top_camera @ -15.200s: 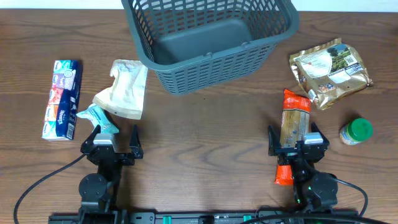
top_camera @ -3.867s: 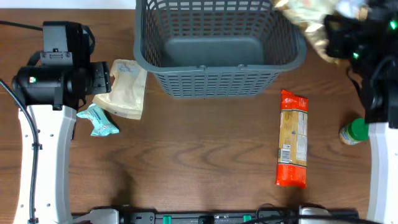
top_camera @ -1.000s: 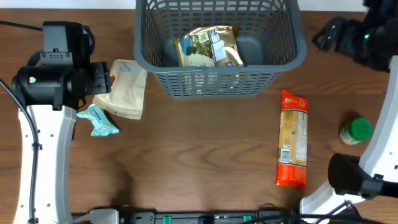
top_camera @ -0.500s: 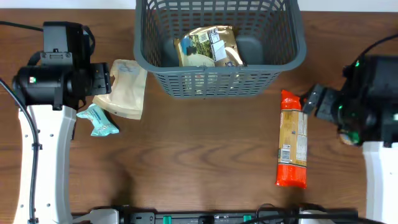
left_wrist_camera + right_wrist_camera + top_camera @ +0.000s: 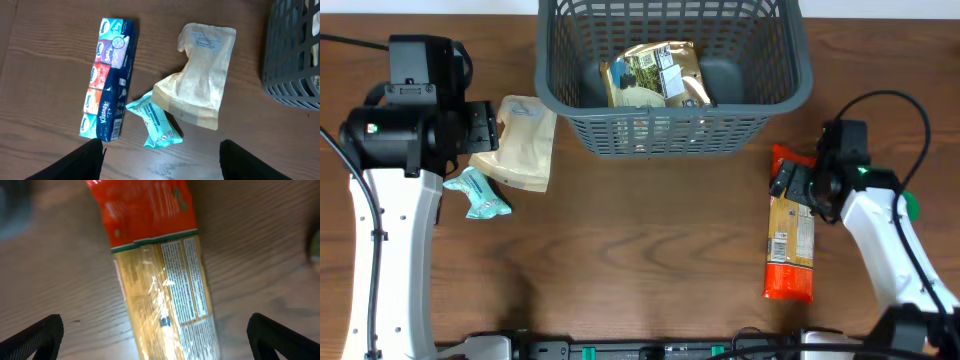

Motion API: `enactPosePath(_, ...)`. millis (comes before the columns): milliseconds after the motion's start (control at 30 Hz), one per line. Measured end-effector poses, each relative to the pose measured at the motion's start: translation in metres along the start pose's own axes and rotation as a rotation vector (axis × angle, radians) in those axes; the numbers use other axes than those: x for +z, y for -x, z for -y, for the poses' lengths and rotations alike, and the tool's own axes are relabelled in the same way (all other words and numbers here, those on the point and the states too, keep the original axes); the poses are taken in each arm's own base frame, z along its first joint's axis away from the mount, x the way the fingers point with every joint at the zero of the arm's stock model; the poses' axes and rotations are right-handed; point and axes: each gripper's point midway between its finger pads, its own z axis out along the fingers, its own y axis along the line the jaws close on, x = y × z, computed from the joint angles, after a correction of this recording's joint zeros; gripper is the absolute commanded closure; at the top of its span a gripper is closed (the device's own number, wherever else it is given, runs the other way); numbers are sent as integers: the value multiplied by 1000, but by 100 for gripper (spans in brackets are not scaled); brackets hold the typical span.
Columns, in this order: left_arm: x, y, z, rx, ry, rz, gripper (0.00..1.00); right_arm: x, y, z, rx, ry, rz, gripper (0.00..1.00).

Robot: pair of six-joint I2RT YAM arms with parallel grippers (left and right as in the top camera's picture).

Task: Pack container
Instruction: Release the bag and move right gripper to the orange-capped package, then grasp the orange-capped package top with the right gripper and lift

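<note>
My right gripper lowers onto the pasta packet's yellow part (image 5: 790, 212) (image 5: 169, 327) near its far end next and closes, since the packet lies between the gripper's spread fingers.
The dark grey basket (image 5: 775, 95) stands at the back centre, with a gold snack packet (image 5: 655, 75) lying in it. Its corner shows in the left wrist view (image 5: 295, 60). My right gripper (image 5: 792, 185) is open and hovers low over the upper end of an orange and yellow pasta packet (image 5: 790, 240). In the right wrist view the packet (image 5: 160, 270) lies between the spread fingers (image 5: 157, 340). My left gripper (image 5: 482, 125) is open and empty (image 5: 162, 165), above a cream pouch (image 5: 200, 75), a teal packet (image 5: 157, 120) and a Kleenex pack (image 5: 107, 85).
The cream pouch (image 5: 525, 145) and the teal packet (image 5: 478, 193) lie left of the basket. A green-lidded jar (image 5: 910, 207) stands at the right, mostly behind my right arm. The left arm hides the Kleenex pack from overhead.
My right arm has come from over the pasta packet's middle down to its upper end. The gold packet has gone from the table into the basket. The left arm has moved up and sideways.
</note>
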Motion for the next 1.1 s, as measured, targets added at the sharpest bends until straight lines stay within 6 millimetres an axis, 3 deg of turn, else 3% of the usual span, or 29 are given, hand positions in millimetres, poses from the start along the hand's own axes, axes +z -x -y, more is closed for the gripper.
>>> enactPosePath(133,0,0,0,0,0,0,27,24,-3,-1,-3,-14,-43,1)
enactPosePath(533,0,0,0,0,0,0,26,69,-29,2,-7,-48,-199,2)
enactPosePath(600,0,0,0,0,0,0,27,70,-29,1,-6,-43,-205,14)
enactPosePath(700,0,0,0,0,0,0,27,72,-28,-2,-1,-30,-208,49)
enactPosePath(833,0,0,0,0,0,0,27,72,-26,-2,-4,-33,-204,76)
enactPosePath(900,0,0,0,0,0,0,26,70,-23,-2,-11,-35,-197,98)
enactPosePath(1100,0,0,0,0,0,0,26,56,-7,-5,-3,-35,-196,99)
